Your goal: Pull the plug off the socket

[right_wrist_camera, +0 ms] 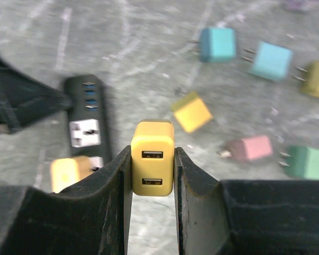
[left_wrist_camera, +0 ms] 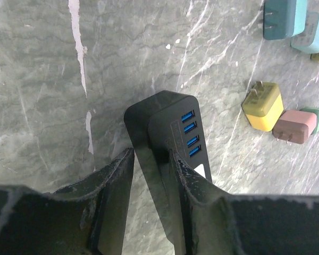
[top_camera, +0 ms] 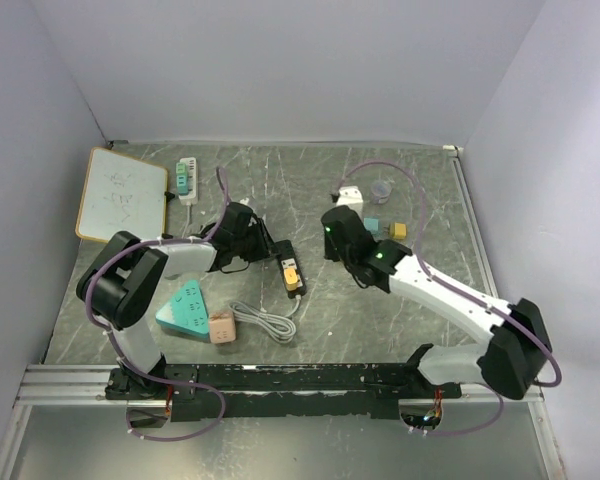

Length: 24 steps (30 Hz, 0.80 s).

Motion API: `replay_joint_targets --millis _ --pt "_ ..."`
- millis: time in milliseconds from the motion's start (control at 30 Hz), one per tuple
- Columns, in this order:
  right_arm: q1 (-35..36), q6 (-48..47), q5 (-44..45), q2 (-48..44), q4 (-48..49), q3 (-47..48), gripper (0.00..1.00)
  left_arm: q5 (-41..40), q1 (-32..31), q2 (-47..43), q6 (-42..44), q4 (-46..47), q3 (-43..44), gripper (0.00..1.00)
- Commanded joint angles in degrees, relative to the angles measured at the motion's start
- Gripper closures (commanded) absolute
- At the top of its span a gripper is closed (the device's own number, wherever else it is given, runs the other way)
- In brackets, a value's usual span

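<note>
The yellow plug in my right gripper hangs clear of the socket (top_camera: pixel 288 268). My right gripper should next move back and down to let go of it on bare tabletop between socket and pink plug.
A black power strip, the socket (left_wrist_camera: pixel 167 125) (top_camera: pixel 288 268) (right_wrist_camera: pixel 87 119), lies on the grey marble table, its blue USB ports showing. My left gripper (left_wrist_camera: pixel 151 159) (top_camera: pixel 260 243) is opening at its end. My right gripper (right_wrist_camera: pixel 152 164) (top_camera: pixel 338 232) is shut on a yellow plug (right_wrist_camera: pixel 152 158), held in the air clear of the strip, its two USB ports facing the camera. A second orange-yellow plug (right_wrist_camera: pixel 69 172) (top_camera: pixel 293 277) still sits in the strip next to a white outlet face (right_wrist_camera: pixel 85 133).
Loose plugs lie right of the strip: yellow (right_wrist_camera: pixel 191 111), pink (right_wrist_camera: pixel 250 147), green (right_wrist_camera: pixel 305 162), teal (right_wrist_camera: pixel 218 43), blue (right_wrist_camera: pixel 271 60). A whiteboard (top_camera: pixel 120 195) and a white strip (top_camera: pixel 187 180) sit at the back left. A teal strip (top_camera: pixel 185 308), a pink cube (top_camera: pixel 221 328) and a white cable (top_camera: pixel 265 320) lie near the front.
</note>
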Motion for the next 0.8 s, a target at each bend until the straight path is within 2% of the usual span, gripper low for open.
replay_joint_targets --millis 0,167,333,567,767 --pt "-2.87 0.12 7.3 -5.94 -3.45 -5.6 1.0 1.75 -0.43 2.71 3.51 -11.91 -0.59 0.56" --pt "-9.15 2.27 3.74 -13.22 -1.86 -12.59 1.0 4.89 -0.27 2.51 4.55 -10.94 0.59 0.48" --pt "-22.33 2.18 -6.62 -16.78 0.12 -16.43 1.0 7.49 0.65 1.43 6.16 -10.36 1.52 0.39" --pt "-37.74 1.26 -17.88 -16.61 1.14 -16.9 1.0 10.18 2.88 -2.85 8.74 -10.96 2.58 0.29" --pt "-51.26 -0.06 -32.37 -13.11 3.83 -18.38 1.0 14.63 6.94 -7.51 10.44 -12.55 3.38 0.26"
